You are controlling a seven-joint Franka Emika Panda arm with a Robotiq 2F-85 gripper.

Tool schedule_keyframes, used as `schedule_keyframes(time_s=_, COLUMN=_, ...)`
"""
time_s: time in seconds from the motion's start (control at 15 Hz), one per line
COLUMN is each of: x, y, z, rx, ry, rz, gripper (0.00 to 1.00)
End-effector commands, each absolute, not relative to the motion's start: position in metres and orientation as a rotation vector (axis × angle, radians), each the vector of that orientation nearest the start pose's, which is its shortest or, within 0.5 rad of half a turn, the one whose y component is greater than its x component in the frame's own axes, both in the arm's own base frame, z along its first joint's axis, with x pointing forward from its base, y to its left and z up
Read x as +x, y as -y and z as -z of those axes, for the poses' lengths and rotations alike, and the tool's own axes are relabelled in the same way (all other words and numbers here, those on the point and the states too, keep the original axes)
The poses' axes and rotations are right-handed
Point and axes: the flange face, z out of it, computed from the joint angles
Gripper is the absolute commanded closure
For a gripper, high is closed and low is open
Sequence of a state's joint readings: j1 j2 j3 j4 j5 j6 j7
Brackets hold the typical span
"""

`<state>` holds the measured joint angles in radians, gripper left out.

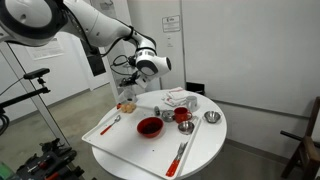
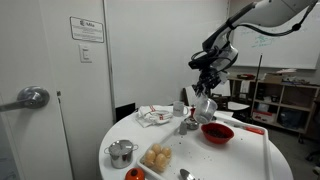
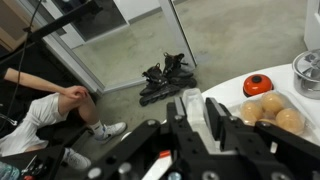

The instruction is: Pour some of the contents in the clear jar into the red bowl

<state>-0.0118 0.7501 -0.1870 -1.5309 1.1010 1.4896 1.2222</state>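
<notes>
Next, my gripper turns downward, lowers the clear jar (image 2: 205, 104) onto the bare tray beside the red bowl and releases it. That spot lies below my gripper.
The clear jar (image 3: 221, 112) is a small see-through cylinder clamped between the black fingers of my gripper (image 3: 214, 108). In both exterior views the gripper (image 1: 131, 93) (image 2: 203, 94) hangs in the air above the round white table. In an exterior view the jar (image 2: 205, 104) shows pale below the fingers. The red bowl (image 1: 149, 127) (image 2: 217, 132) stands on the white tray, lower than the gripper and off to one side. It is out of the wrist view. The jar's contents cannot be made out.
Eggs in a clear plastic carton (image 3: 270, 112) (image 2: 157, 157) lie on the tray (image 1: 108, 138). A small metal pot (image 2: 121, 152), a metal bowl (image 1: 211, 117), a crumpled cloth (image 1: 180, 98), a red-handled utensil (image 1: 180, 155) and a small orange-red call bell (image 3: 258, 84) are on the table. Roller skates (image 3: 165, 80) and a person's leg (image 3: 60, 112) are on the floor.
</notes>
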Motion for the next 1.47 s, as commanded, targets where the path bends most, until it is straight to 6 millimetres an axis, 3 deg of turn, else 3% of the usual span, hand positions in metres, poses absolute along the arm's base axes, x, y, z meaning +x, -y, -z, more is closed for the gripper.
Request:
schedule_keyframes(time_s=0.0, x=0.634, y=-0.024, z=-0.282, rx=-1.58, ry=-1.942, rz=-1.202, gripper=0.93)
schedule_keyframes(time_s=0.2, x=0.629, y=-0.058, z=-0.301, rx=-1.709, ry=-2.03, rz=-1.028, gripper=0.93)
schedule_keyframes(time_s=0.33, x=0.626, y=-0.079, z=-0.3, rx=-1.781, ry=-2.09, rz=-0.898, gripper=0.93)
schedule_keyframes(time_s=0.73, x=0.614, y=-0.129, z=-0.253, rx=-1.905, ry=-2.257, rz=-0.466, gripper=0.93)
schedule_keyframes(time_s=1.13, x=0.593, y=-0.142, z=-0.214, rx=-1.915, ry=-2.437, rz=-0.05, gripper=0.93)
schedule_keyframes(time_s=1.4, x=0.582, y=-0.14, z=-0.195, rx=-1.893, ry=-2.557, rz=0.07, gripper=0.93)
